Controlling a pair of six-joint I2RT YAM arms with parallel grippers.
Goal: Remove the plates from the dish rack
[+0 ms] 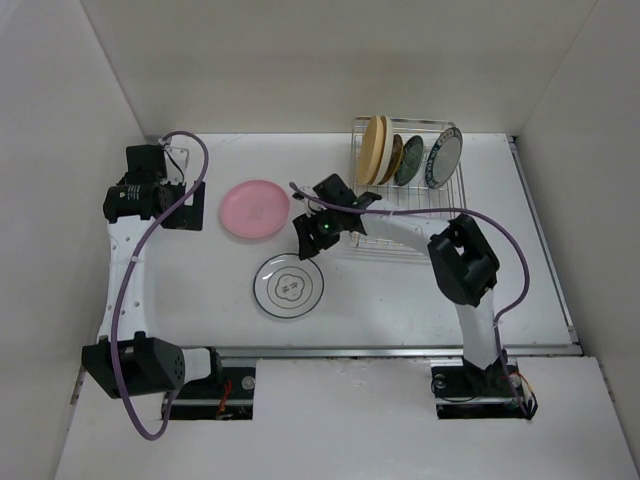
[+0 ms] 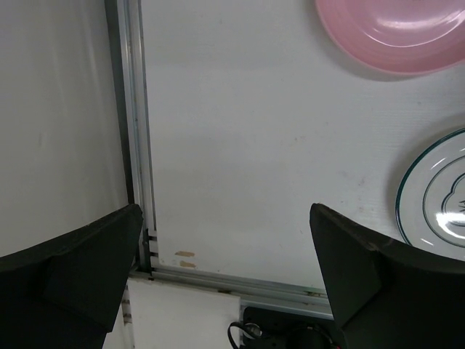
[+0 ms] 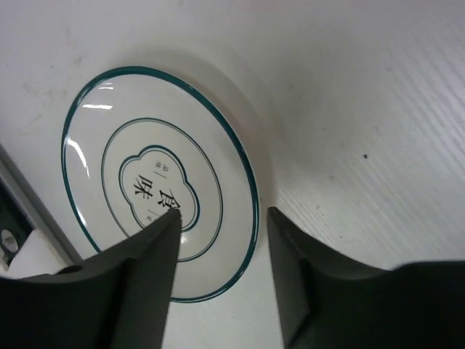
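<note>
The teal-rimmed plate stands apart at the rack's end, so the right gripper will next rise outward across the rack, then come down to the plate's top rim.
The silver wire dish rack stands at the back right. On edge in it are a tan-yellow plate, a small dark plate, a dark teal one and a white plate with a teal rim. A pink plate and a white teal-ringed plate lie flat on the table. My right gripper is open and empty just above the white plate's far rim, jaws astride it. My left gripper is open and empty at the far left.
White walls close in the table on three sides. A metal rail runs along the table's left and near edges. The pink plate and the white plate show at the right of the left wrist view. Purple cables loop from both arms.
</note>
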